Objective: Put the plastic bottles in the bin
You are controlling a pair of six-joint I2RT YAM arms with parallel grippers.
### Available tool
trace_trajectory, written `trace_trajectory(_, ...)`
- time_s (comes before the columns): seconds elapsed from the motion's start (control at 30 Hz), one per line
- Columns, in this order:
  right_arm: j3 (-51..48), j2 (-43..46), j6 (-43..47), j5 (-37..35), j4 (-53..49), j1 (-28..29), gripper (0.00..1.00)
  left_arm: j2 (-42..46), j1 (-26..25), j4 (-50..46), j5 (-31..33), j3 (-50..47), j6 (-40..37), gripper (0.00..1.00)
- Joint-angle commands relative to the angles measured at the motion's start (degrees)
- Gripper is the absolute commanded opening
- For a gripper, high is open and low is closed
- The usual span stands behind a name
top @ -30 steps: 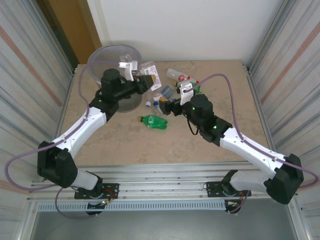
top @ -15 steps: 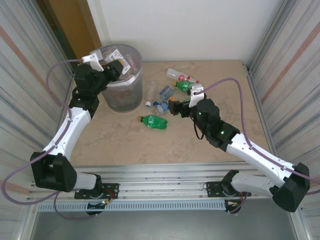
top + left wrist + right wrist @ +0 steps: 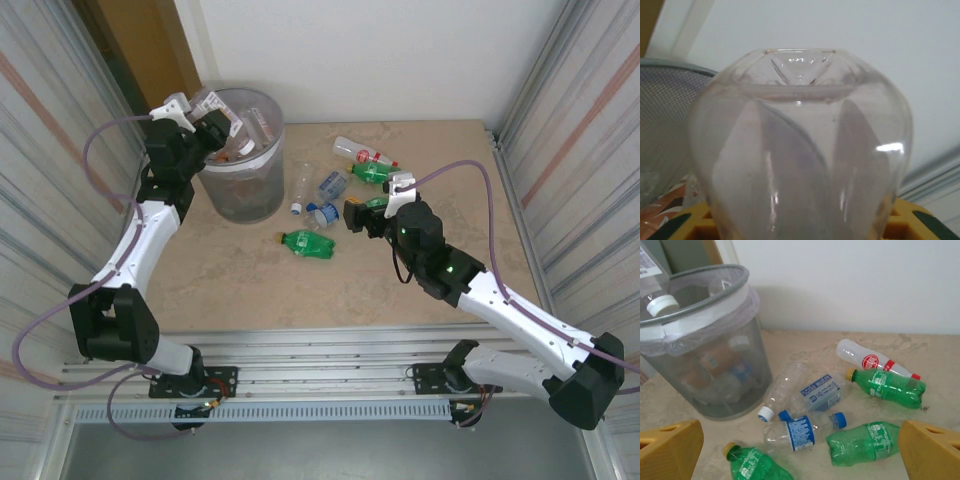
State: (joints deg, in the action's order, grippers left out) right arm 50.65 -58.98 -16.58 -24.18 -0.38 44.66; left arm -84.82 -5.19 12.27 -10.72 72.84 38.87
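The clear plastic bottle's white end with the cap already hangs over the bin's opening, so my left gripper will next move the bottle farther over it and then open to release it.
My left gripper (image 3: pixel 213 122) is shut on a clear plastic bottle (image 3: pixel 224 110) and holds it over the rim of the bin (image 3: pixel 243 190), the grey wastebasket at the back left. In the left wrist view the bottle's base (image 3: pixel 800 130) is close up, with the gripper (image 3: pixel 800 222) round it. My right gripper (image 3: pixel 356 216) hangs open over the table, its yellow fingers (image 3: pixel 670 450) wide apart, empty. Under it lie several bottles: a green one (image 3: pixel 862 442), a blue-labelled clear one (image 3: pixel 802 432), a soda-water one (image 3: pixel 822 392) and a white-capped clear one (image 3: pixel 782 390).
More bottles lie toward the back: a white one with a red label (image 3: pixel 872 360) and a green one (image 3: pixel 890 385). Another green bottle (image 3: pixel 307 243) lies alone nearer the front. The bin (image 3: pixel 705 345) holds several bottles. Metal walls flank the table.
My left arm has swung left and carried the clear bottle from beside the bin to above its rim. The right gripper has drifted slightly right, still open.
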Motion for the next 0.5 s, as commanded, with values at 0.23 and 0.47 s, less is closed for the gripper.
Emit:
trace_trajectory(0.23,-0.4,0.9,-2.7,-1.8,-1.7,0.3,0.98,-2.9,0.1,-0.1,6.1,5.6,-1.1,0.20)
trace_trajectory(0.47,-0.4,0.8,-2.7,-1.8,-1.8,0.2,0.98,-5.7,0.1,-1.5,5.3,6.0,-2.0,0.52)
